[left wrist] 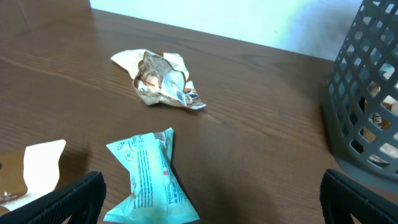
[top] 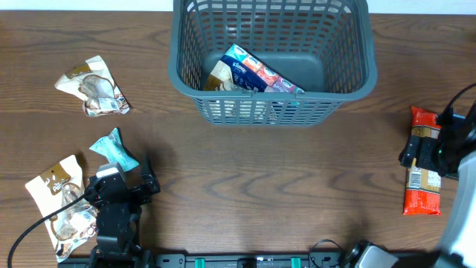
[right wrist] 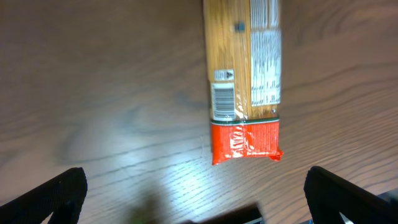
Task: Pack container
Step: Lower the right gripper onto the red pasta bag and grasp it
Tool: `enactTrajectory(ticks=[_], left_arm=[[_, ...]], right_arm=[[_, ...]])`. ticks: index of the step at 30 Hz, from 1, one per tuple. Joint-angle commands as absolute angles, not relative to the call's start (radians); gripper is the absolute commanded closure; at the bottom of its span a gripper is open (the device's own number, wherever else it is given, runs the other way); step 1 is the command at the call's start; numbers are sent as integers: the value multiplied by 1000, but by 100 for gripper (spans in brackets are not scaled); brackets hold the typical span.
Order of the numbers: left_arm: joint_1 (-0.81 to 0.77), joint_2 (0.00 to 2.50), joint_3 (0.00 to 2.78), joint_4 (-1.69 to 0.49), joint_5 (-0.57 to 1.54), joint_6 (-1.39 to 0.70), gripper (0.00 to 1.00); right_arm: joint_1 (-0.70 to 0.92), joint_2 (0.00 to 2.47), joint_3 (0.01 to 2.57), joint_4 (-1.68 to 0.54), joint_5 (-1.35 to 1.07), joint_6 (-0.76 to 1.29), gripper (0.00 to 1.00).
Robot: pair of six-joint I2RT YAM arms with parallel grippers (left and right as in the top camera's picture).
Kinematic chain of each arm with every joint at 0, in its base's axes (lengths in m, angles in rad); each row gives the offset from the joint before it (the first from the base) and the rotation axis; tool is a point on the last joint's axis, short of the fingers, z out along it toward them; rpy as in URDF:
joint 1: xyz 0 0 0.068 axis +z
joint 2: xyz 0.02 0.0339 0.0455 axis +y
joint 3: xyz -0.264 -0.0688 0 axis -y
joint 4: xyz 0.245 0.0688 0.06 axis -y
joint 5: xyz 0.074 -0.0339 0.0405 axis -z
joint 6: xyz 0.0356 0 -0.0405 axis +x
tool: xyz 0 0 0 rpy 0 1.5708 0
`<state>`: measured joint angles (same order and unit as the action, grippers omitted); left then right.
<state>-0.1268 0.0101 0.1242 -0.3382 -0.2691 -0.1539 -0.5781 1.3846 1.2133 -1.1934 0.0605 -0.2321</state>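
The long red and tan pack lies lengthwise below, my open fingers are wider than its tan middle, and my right gripper should go down around it next.
The dark grey-blue basket stands at the back centre, and its slotted wall shows in the left wrist view. Inside lie a blue pack and a brown pack. My left gripper is open low over the table. A teal snack pack lies just ahead of it, its near end between the fingers toward the left one. My right gripper is open above a long red and tan pack. That pack lies just ahead of its fingers in the right wrist view.
A crumpled cream and brown snack pack lies at the far left and shows in the left wrist view. Another cream pack lies at the front left beside my left arm, with its corner in the left wrist view.
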Motion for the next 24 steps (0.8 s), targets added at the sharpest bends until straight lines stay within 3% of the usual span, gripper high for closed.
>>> enactTrajectory(ticks=[1, 12, 24], left_arm=[[-123, 4, 122, -358, -270, -156, 1], [-123, 4, 122, -358, -270, -156, 1], [-123, 4, 122, -358, -271, -156, 1]], right_arm=[[-633, 1472, 1211, -1177, 62, -266, 1], [-744, 1621, 1214, -959, 42, -295, 1], [-748, 1773, 1214, -776, 18, -353, 1]])
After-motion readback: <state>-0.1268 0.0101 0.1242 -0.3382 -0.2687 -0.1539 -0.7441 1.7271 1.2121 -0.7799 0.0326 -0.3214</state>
